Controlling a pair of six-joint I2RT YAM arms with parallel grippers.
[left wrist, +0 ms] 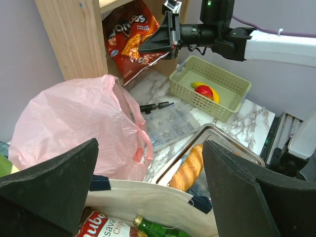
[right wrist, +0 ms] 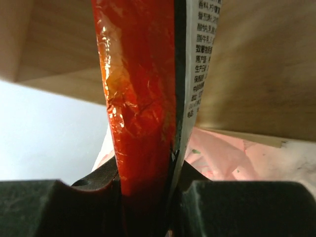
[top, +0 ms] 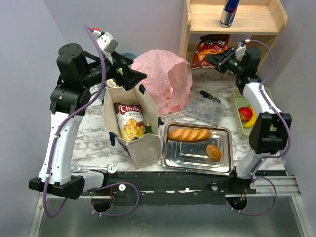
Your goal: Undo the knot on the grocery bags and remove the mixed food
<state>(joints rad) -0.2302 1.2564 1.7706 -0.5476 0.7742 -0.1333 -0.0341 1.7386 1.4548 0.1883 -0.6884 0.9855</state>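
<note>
My right gripper should push outward, deeper into the space under the wooden shelf, and let go of the red chip bag, because the bag's lower end still sticks out.
The pink plastic bag [top: 163, 79] stands open and crumpled at the back middle, also in the left wrist view [left wrist: 74, 128]; no knot shows. The beige canvas tote [top: 133, 131] stands open in front, holding a Chuba chip bag [top: 129, 121] and a green bottle [top: 147, 129]. My left gripper [top: 129, 75] is open and empty above the tote's far end. My right gripper [top: 217, 59] is shut on the edge of a red chip bag [top: 210, 49] under the wooden shelf; in the right wrist view the bag [right wrist: 143, 98] sits clamped between the fingers.
A steel tray [top: 197, 160] holds a baguette [top: 188, 134] and a bun [top: 214, 151]. A green basket [top: 239, 118] at the right holds an apple [top: 245, 113] and a banana [top: 252, 121]. A clear parts box [top: 203, 109] and screwdriver [top: 210, 96] lie between. A can [top: 229, 12] stands on the shelf.
</note>
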